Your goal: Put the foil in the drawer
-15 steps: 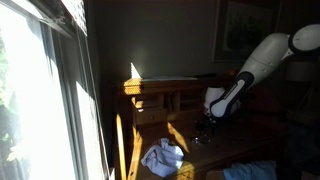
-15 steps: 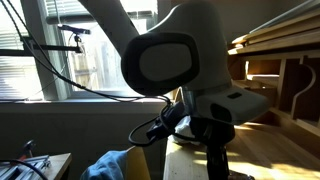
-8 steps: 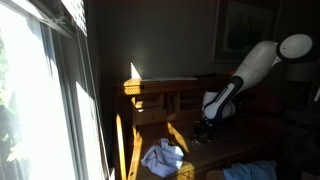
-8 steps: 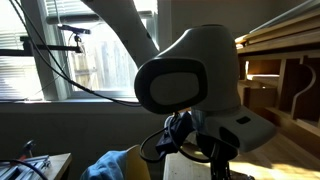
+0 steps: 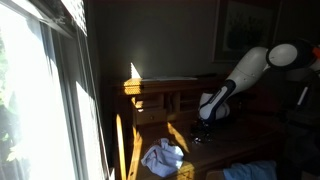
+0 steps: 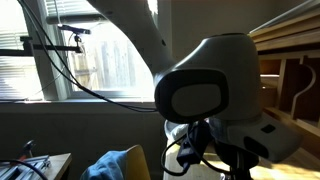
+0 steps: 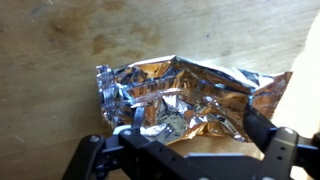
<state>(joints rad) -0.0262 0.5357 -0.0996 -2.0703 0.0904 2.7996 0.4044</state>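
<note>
The fingers already stand open above the crumpled sheet, so next I need to move my gripper down onto the foil's near part and close them there.
The foil (image 7: 185,90) is a crumpled silver sheet lying on the sunlit wooden desk top (image 7: 60,60) in the wrist view. My gripper (image 7: 192,126) is open right over its near edge. One black finger (image 7: 131,118) stands at the left of the foil and the other finger (image 7: 257,125) at its right. In an exterior view the gripper (image 5: 203,128) hangs low over the desk, in front of the brown wooden desk unit (image 5: 160,96). I can make out a drawer in the dark. In an exterior view the arm's big wrist joint (image 6: 215,95) hides the gripper and the foil.
A crumpled white and blue cloth (image 5: 163,157) lies on the lower surface. A blue cloth (image 6: 115,165) lies near the arm. The desk unit's open cubbies (image 6: 290,75) stand at the right. A bright window (image 5: 35,100) and cables (image 6: 70,70) are at the left.
The arm has leaned forward and down. Its wrist joint has slid right and lower in an exterior view, and the upper link has dropped. The gripper stays low over the desk.
</note>
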